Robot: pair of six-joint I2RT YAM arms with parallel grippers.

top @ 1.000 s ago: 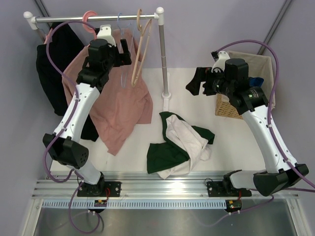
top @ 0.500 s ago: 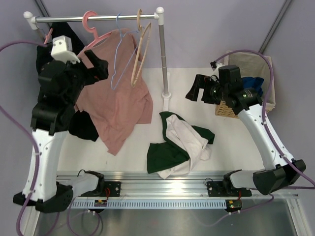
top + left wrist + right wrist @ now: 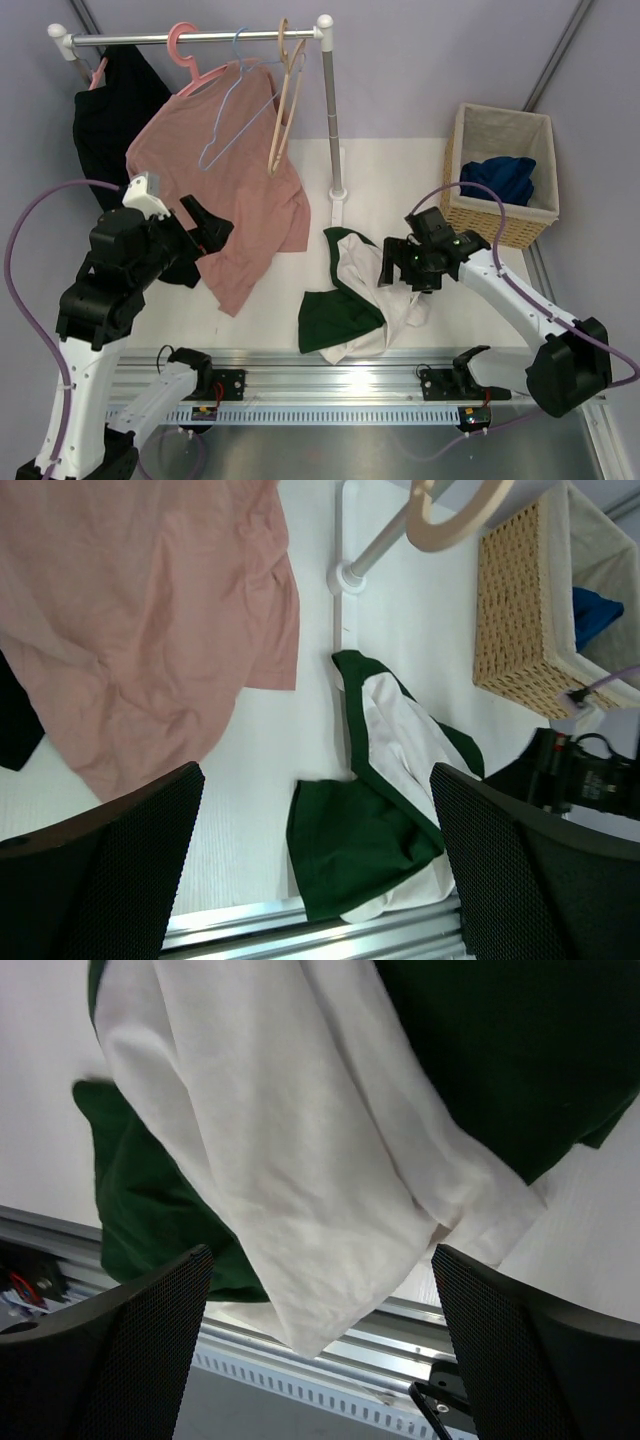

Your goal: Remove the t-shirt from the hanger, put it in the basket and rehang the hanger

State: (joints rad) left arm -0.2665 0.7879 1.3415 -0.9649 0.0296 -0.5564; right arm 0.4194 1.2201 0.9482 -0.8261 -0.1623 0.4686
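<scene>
My right gripper goes to the left in the top view and down onto the t-shirt's white middle [image 3: 366, 279] [image 3: 245, 1110] next, since folds bunch there between the green sleeves.
The t-shirt [image 3: 365, 295], white with dark green sleeves and collar, lies crumpled on the white table near the front edge, off the hanger. It also shows in the left wrist view [image 3: 385, 800] and the right wrist view [image 3: 300, 1160]. The light-blue wire hanger [image 3: 220, 120] hangs bare on the rail in front of the pink shirt. My left gripper [image 3: 205, 225] [image 3: 315, 880] is open and empty, held in the air left of the t-shirt. My right gripper [image 3: 397, 268] [image 3: 320, 1350] is open and empty, just above the t-shirt's right side.
A dusty-pink shirt [image 3: 240, 200] on a pink hanger, a black garment [image 3: 110, 130] and a wooden hanger [image 3: 285, 90] hang on the rail. The rack's pole [image 3: 332, 110] stands behind the t-shirt. A wicker basket [image 3: 505, 225] with blue cloth [image 3: 498, 178] stands at the right. A metal rail [image 3: 330, 385] edges the front.
My left arm has swung down and left, away from the rail. My right gripper has dropped from beside the basket to just above the t-shirt. The t-shirt has not moved.
</scene>
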